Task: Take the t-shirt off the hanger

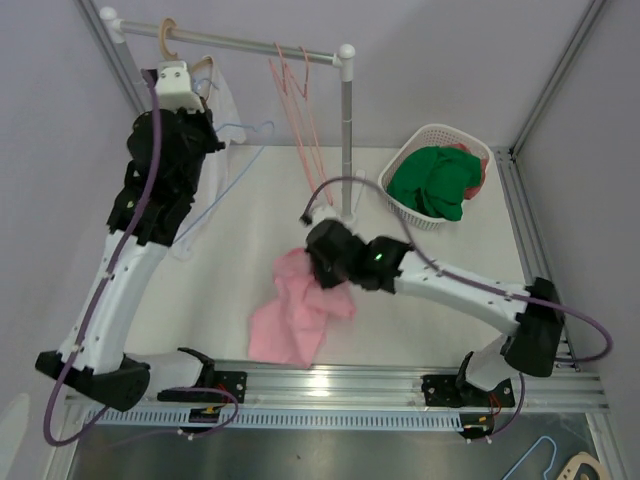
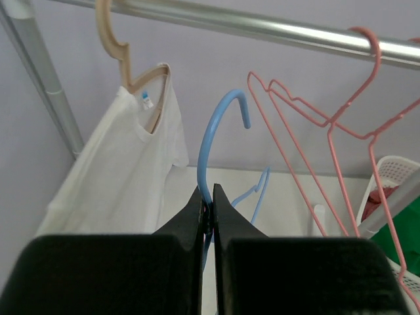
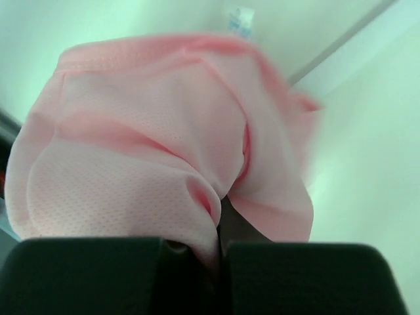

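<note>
The white clothes basket [image 1: 438, 180] stands outward of the robot's right gripper and to its right in the top view, so the robot will raise the t-shirt outward over the basket and let go.
The pink t-shirt [image 1: 298, 305] hangs crumpled from my right gripper [image 1: 322, 262], its lower part resting on the table; it fills the right wrist view [image 3: 164, 151]. My right gripper [image 3: 220, 252] is shut on a fold of it. My left gripper [image 2: 209, 213] is shut on the neck of the bare blue wire hanger [image 2: 210, 141], held below the rail [image 2: 262, 27]. In the top view the left gripper [image 1: 207, 135] sits high at the back left, the blue hanger [image 1: 235, 165] slanting down beside it.
A white t-shirt [image 2: 125, 170] hangs on a beige hanger [image 2: 115, 49] at the rail's left end. Empty pink wire hangers [image 2: 328, 125] hang on the rail to the right. A white basket [image 1: 435, 175] with green and red clothes stands at the back right beside the rack post [image 1: 347, 140].
</note>
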Motion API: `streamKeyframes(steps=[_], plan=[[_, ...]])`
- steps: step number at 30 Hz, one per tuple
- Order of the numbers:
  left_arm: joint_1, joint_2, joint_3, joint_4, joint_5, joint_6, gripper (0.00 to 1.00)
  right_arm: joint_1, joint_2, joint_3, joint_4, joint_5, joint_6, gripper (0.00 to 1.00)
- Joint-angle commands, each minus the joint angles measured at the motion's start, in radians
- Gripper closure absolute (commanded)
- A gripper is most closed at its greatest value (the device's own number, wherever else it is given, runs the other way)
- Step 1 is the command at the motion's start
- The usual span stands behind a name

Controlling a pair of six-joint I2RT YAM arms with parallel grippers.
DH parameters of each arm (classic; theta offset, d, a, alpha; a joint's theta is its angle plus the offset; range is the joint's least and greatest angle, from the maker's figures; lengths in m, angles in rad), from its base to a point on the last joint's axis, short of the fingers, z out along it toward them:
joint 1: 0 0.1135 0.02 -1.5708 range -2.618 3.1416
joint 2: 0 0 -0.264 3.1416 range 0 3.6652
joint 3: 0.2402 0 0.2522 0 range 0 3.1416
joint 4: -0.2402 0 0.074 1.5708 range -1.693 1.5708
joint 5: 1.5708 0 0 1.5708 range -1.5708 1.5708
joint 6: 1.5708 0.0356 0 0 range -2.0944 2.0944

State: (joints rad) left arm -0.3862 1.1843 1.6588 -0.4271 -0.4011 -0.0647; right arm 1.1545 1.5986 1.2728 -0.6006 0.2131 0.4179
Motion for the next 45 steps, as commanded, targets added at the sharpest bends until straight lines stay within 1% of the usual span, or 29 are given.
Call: streamKeyframes(steps=[1, 3, 4, 5, 6, 7, 8, 10, 11, 13, 14, 17, 18, 19, 23, 26, 27, 28, 31, 32, 33, 34, 35, 37, 38, 40, 42, 43, 45], plan=[[0.013, 0.088, 0.065, 0.138, 0.03, 0.042, 0.99, -0.184, -0.182, 0.233, -0.218, 0.135, -0.017, 1.0], [0.013, 0.129, 0.116, 0.155, 0.016, 0.049, 0.99, -0.261, -0.206, 0.325, -0.278, 0.149, -0.045, 1.0], [0.013, 0.149, 0.14, 0.175, 0.01, 0.06, 0.99, -0.348, -0.219, 0.415, -0.333, 0.157, -0.051, 1.0], [0.013, 0.185, 0.171, 0.182, -0.004, 0.063, 0.99, -0.398, -0.224, 0.457, -0.356, 0.143, -0.059, 1.0], [0.013, 0.204, 0.189, 0.186, -0.008, 0.071, 0.99, -0.447, -0.223, 0.5, -0.402, 0.122, -0.073, 1.0], [0.013, 0.222, 0.221, 0.194, -0.015, 0.094, 0.99, -0.499, -0.218, 0.596, -0.424, 0.1, -0.085, 1.0], [0.013, 0.259, 0.26, 0.195, -0.034, 0.098, 0.99, -0.585, -0.207, 0.644, -0.438, 0.066, -0.093, 1.0], [0.013, 0.293, 0.311, 0.195, -0.045, 0.109, 0.99, -0.653, -0.197, 0.732, -0.449, 0.028, -0.12, 1.0], [0.013, 0.32, 0.323, 0.2, -0.05, 0.112, 0.99, -0.715, -0.168, 0.831, -0.453, -0.01, -0.125, 1.0], [0.013, 0.345, 0.377, 0.208, -0.054, 0.123, 0.99, -0.76, -0.126, 0.937, -0.469, -0.032, -0.133, 1.0], [0.013, 0.359, 0.386, 0.214, -0.053, 0.124, 0.99, -0.795, -0.073, 1.038, -0.475, -0.043, -0.139, 1.0], [0.015, 0.431, 0.491, 0.196, -0.036, 0.138, 0.99, -0.851, 0.033, 1.184, -0.496, -0.073, -0.136, 1.0], [0.015, 0.474, 0.513, 0.186, -0.033, 0.143, 0.99, -0.861, 0.049, 1.197, -0.484, -0.076, -0.136, 1.0], [0.017, 0.497, 0.572, 0.18, -0.031, 0.144, 0.99, -0.872, 0.063, 1.194, -0.467, -0.083, -0.134, 1.0], [0.018, 0.584, 0.627, 0.189, -0.015, 0.147, 0.99, -0.943, 0.107, 1.126, -0.354, -0.067, -0.125, 1.0], [0.018, 0.658, 0.68, 0.185, 0.001, 0.141, 0.99, -1.035, 0.149, 1.074, -0.291, -0.084, -0.088, 1.0], [0.018, 0.673, 0.697, 0.176, 0.004, 0.135, 0.99, -1.055, 0.152, 1.047, -0.269, -0.09, -0.076, 1.0], [0.02, 0.684, 0.7, 0.175, 0.004, 0.134, 0.99, -1.09, 0.15, 0.975, -0.249, -0.101, -0.071, 1.0], [0.018, 0.706, 0.667, 0.212, 0.01, 0.14, 0.99, -1.139, 0.152, 0.831, -0.163, -0.104, -0.053, 1.0], [0.018, 0.71, 0.662, 0.221, 0.015, 0.144, 0.99, -1.145, 0.158, 0.811, -0.15, -0.11, -0.051, 1.0], [0.018, 0.713, 0.644, 0.231, 0.016, 0.151, 0.99, -1.145, 0.17, 0.798, -0.146, -0.11, -0.047, 0.8], [0.018, 0.715, 0.641, 0.234, 0.022, 0.154, 0.99, -1.154, 0.182, 0.792, -0.151, -0.106, -0.045, 0.52], [0.02, 0.716, 0.633, 0.241, 0.031, 0.155, 0.99, -1.177, 0.201, 0.792, -0.159, -0.103, -0.048, 0.4], [0.02, 0.715, 0.616, 0.249, 0.065, 0.161, 0.99, -1.181, 0.199, 0.786, -0.169, -0.092, -0.045, 0.27], [0.02, 0.713, 0.604, 0.264, 0.073, 0.164, 0.99, -1.184, 0.186, 0.769, -0.15, -0.099, -0.051, 0.22], [0.021, 0.712, 0.587, 0.275, 0.082, 0.172, 0.99, -1.187, 0.17, 0.767, -0.139, -0.116, -0.051, 0.22], [0.021, 0.71, 0.579, 0.29, 0.079, 0.184, 0.99, -1.191, 0.162, 0.79, -0.145, -0.123, -0.054, 0.06], [0.029, 0.707, 0.569, 0.289, 0.088, 0.184, 0.99, -1.194, 0.161, 0.803, -0.152, -0.13, -0.057, 0.01], [0.036, 0.695, 0.556, 0.295, 0.105, 0.177, 0.99, -1.194, 0.156, 0.829, -0.171, -0.133, -0.067, 0.01]])
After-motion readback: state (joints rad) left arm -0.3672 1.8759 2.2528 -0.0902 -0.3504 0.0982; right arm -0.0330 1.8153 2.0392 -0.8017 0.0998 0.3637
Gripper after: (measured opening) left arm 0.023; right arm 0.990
